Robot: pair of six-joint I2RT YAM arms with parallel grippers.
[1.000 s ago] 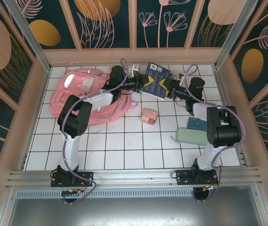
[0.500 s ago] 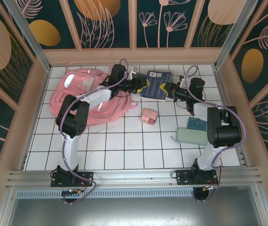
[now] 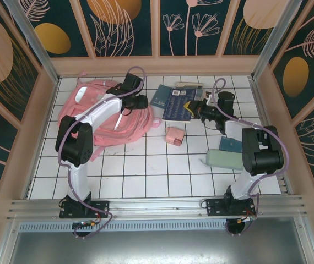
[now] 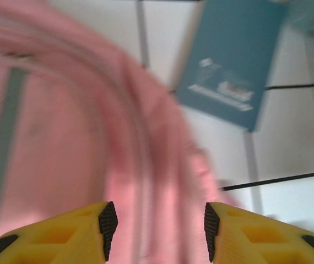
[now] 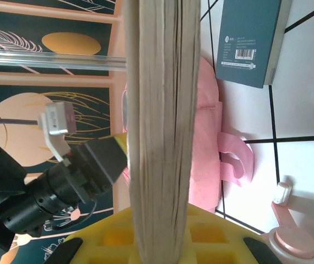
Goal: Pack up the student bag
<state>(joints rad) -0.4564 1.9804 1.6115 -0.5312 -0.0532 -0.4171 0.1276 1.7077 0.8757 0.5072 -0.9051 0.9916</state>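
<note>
The left gripper next needs to lower its open fingers back and close on the bag's raised piped seam nearer the grey strip (image 4: pixel 102 144), because the seam is below and back from the gripper.
The student bag (image 3: pixel 99 118), a big soft pink backpack, lies at the back left of the table. My left gripper (image 3: pixel 129 109) hovers over its right side, open, with blurred pink fabric (image 4: pixel 91 148) below the jaws and nothing between its pads (image 4: pixel 108 223). My right gripper (image 3: pixel 193 108) is shut on a dark blue book (image 3: pixel 176 104) just right of the bag. In the right wrist view the book's page edge (image 5: pixel 162 121) stands upright between the jaws, with the bag (image 5: pixel 207 137) behind it.
A teal notebook (image 3: pixel 160 97) (image 4: pixel 228 60) (image 5: pixel 250 38) lies flat beside the bag. A small pink box (image 3: pixel 173 135) sits mid-table. A teal case (image 3: pixel 231 144) and a pale green pouch (image 3: pixel 223 159) lie at the right; a pale item (image 3: pixel 187 84) rests near the back wall.
My left gripper has left the dark blue book and swung left over the backpack. The right gripper still holds the book, which has shifted slightly left and lower.
</note>
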